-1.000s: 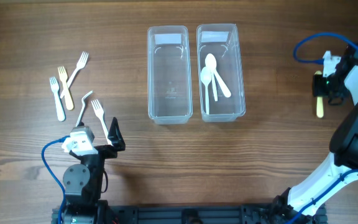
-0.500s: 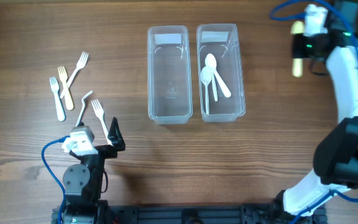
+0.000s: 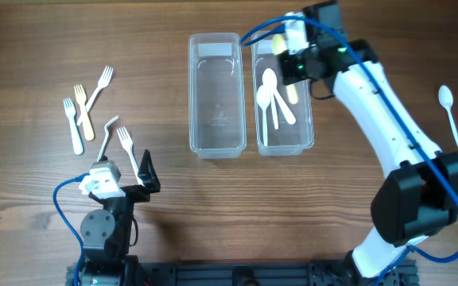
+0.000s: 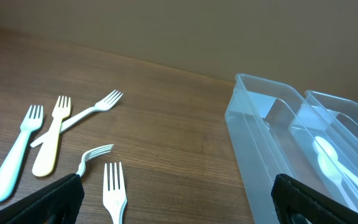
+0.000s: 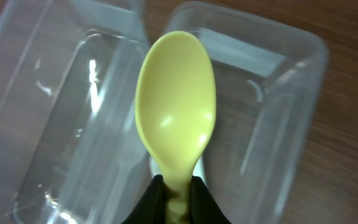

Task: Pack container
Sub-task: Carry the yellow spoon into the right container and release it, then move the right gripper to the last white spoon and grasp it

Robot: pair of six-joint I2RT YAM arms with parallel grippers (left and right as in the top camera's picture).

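I will move my right gripper down and to the left in the overhead view and let go of the spoon over the white spoons, because they are below it that way.
Two clear containers stand side by side at the back. The left container (image 3: pixel 214 103) is empty; the right container (image 3: pixel 309 95) holds white spoons (image 3: pixel 273 91). My right gripper (image 3: pixel 294 67) hangs over the right container's far end, shut on the handle of a yellow spoon (image 5: pixel 176 106), whose bowl points out over both containers in the right wrist view. Another white spoon (image 3: pixel 448 107) lies on the table at the far right. Several forks (image 3: pixel 83 111) lie at the left. My left gripper (image 4: pixel 179 202) is wide open near the front, a white fork (image 4: pixel 114 186) lying just ahead of it.
The table is dark wood. In the left wrist view the empty container (image 4: pixel 260 124) is ahead to the right, with the other container (image 4: pixel 344 121) behind it. The right arm's white links (image 3: pixel 388 119) stretch from the front right across to the containers.
The right arm has swung from the far right edge leftward to above the right container, carrying the yellow spoon. The white spoon at the far right has come into view. The left arm has not moved.
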